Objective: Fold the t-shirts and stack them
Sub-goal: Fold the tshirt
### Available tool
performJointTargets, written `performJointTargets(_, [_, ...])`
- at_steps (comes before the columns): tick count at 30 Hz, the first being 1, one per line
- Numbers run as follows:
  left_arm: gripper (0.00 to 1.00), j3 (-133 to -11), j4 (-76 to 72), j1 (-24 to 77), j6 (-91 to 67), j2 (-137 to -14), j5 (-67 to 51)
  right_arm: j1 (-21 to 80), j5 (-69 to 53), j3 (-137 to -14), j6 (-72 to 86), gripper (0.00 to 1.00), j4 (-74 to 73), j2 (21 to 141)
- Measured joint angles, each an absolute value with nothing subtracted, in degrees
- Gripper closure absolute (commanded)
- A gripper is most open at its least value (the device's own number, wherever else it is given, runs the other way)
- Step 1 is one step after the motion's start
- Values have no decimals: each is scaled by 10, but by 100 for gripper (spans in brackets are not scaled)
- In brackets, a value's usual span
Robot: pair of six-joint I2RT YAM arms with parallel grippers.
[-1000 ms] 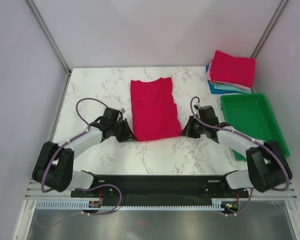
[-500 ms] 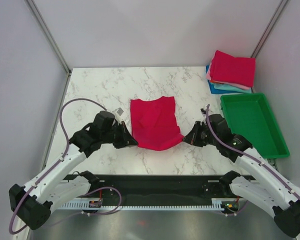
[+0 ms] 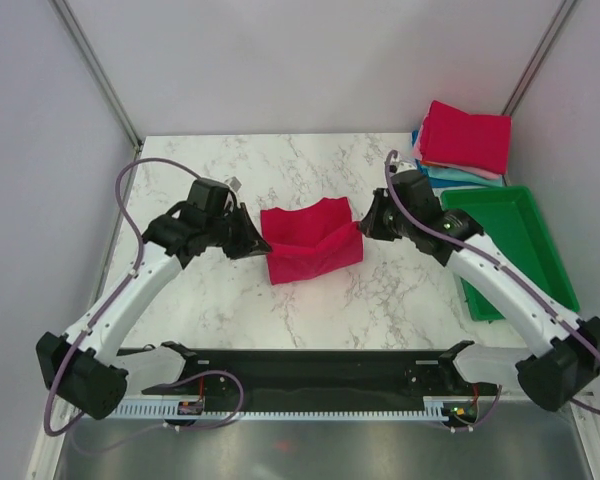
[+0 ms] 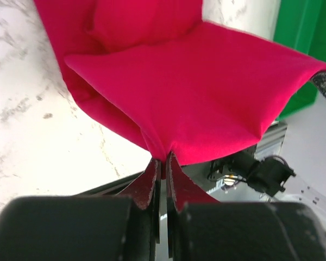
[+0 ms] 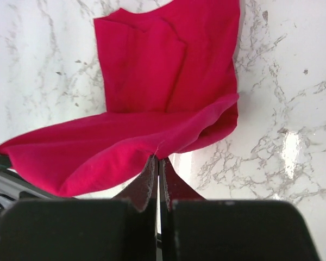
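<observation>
Next, my left gripper moves outward and down to release the held corner at the shirt's far corner (image 3: 266,213), since that spot lies outward of and below it.
A crimson t-shirt (image 3: 310,240) lies mid-table, its near half lifted and carried over the far half. My left gripper (image 3: 261,243) is shut on the shirt's left near corner (image 4: 162,155). My right gripper (image 3: 360,226) is shut on the right near corner (image 5: 158,154). The cloth sags between the two grips, and its far part rests flat on the marble (image 5: 152,65). A stack of folded t-shirts (image 3: 465,140), crimson on top with pink, teal and blue edges under it, sits at the far right corner.
A green plastic tray (image 3: 510,245) stands on the right side of the table, just beyond my right arm. White marble tabletop (image 3: 190,170) spreads around the shirt. Grey walls and metal frame posts close in the back and sides.
Both grippers have lifted the shirt's near edge and carried it away from the arm bases, over the far half. The visible cloth has shortened from a long rectangle to a doubled band.
</observation>
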State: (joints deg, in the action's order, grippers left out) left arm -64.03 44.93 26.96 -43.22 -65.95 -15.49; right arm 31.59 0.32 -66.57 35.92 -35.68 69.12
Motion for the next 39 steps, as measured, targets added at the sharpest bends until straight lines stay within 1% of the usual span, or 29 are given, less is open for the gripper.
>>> performJointTargets(8, [98, -683, 445, 194, -392, -755, -179, 271, -4, -722, 322, 100, -349, 810])
performJointTargets(13, [98, -716, 431, 164, -367, -848, -201, 249, -18, -775, 300, 100, -329, 898])
performJointTargets(20, [98, -840, 435, 125, -331, -1013, -216, 234, -28, -900, 270, 100, -318, 1061])
performJointTargets(24, [90, -937, 437, 104, -314, -1121, -220, 218, -40, -975, 261, 99, -313, 1148])
performJointTargets(26, [87, -978, 446, 95, -307, -1172, -221, 209, -52, -1016, 258, 89, -310, 1196])
performJointTargets(27, [70, -998, 448, 90, -305, -1197, -221, 205, -62, -1039, 256, 73, -309, 1223])
performJointTargets(28, [56, -1010, 448, 87, -302, -1214, -221, 201, -71, -1060, 256, 60, -304, 1250])
performJointTargets(29, [46, -1027, 455, 82, -294, -1236, -221, 198, -78, -1080, 256, 47, -307, 1274])
performJointTargets(30, [31, -1046, 464, 76, -289, -1258, -221, 194, -86, -1104, 254, 32, -306, 1301])
performJointTargets(33, [26, -1136, 506, 59, -276, -1327, -222, 183, -98, -1136, 247, 17, -309, 1350])
performJointTargets(35, [25, -1185, 523, 50, -269, -1354, -220, 176, -96, -1126, 243, 16, -317, 1351])
performJointTargets(39, [25, -1193, 543, 39, -261, -1335, -199, 161, -88, -1010, 241, 13, -280, 1279])
